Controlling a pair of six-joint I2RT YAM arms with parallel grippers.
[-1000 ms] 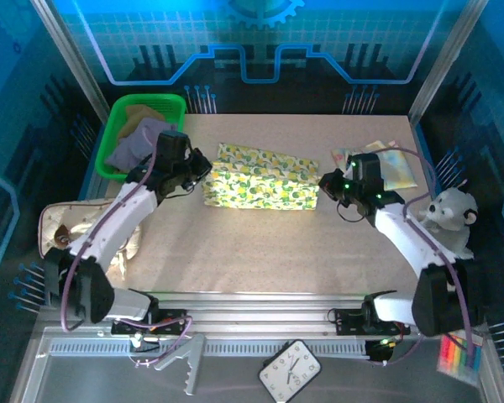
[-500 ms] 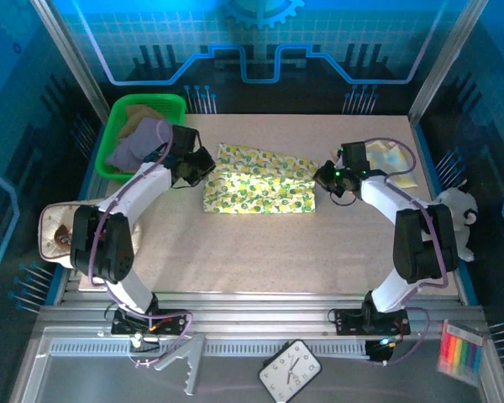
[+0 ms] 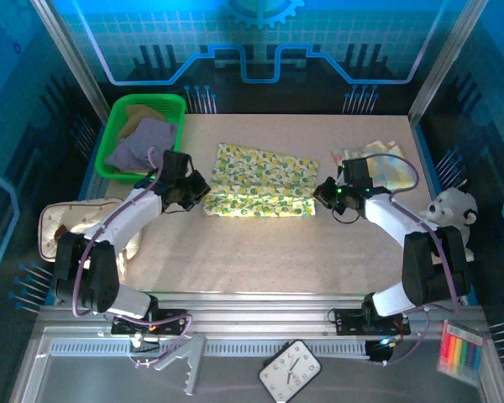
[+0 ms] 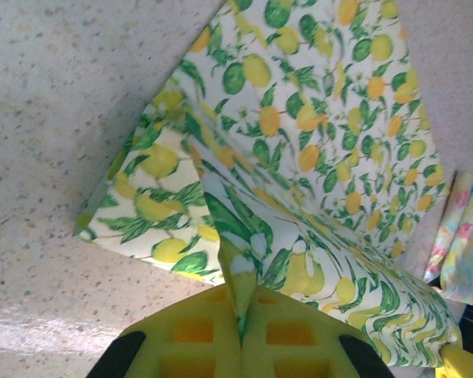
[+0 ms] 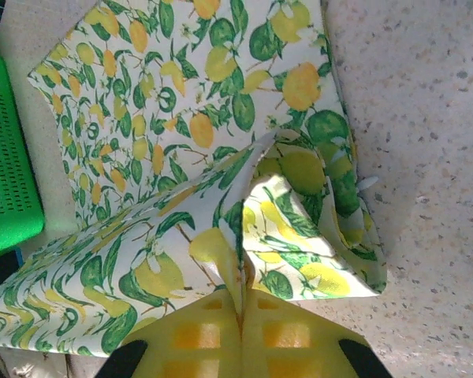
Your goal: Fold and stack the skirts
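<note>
The skirt's far part still lies flat and uncovered, so my left gripper will next carry the pinched fold outward to the skirt's far corner [image 3: 223,147] and release it.
The pale yellow lemon-print skirt [image 3: 260,178] lies spread in the middle of the table. My left gripper [image 3: 202,190] is shut on its near left corner, and a pinched peak of cloth rises between the yellow pads [image 4: 240,303]. My right gripper [image 3: 320,192] is shut on the near right corner, where the fabric [image 5: 181,142] bunches up into the closed jaws [image 5: 240,303]. The lavender skirt [image 3: 139,144] and the olive-tan skirt [image 3: 143,112] lie crumpled in the green basket [image 3: 151,98] at the back left.
A beige brown-trimmed pouch [image 3: 76,225] lies at the left table edge. A white plush toy [image 3: 450,211] sits at the right edge. A pastel patterned cloth [image 3: 391,165] lies behind the right gripper. Bare tabletop [image 3: 260,252] stretches in front of the skirt.
Both grippers have come toward the near side and down, keeping hold of the skirt's corners. The raised cloth has sunk lower toward the table.
</note>
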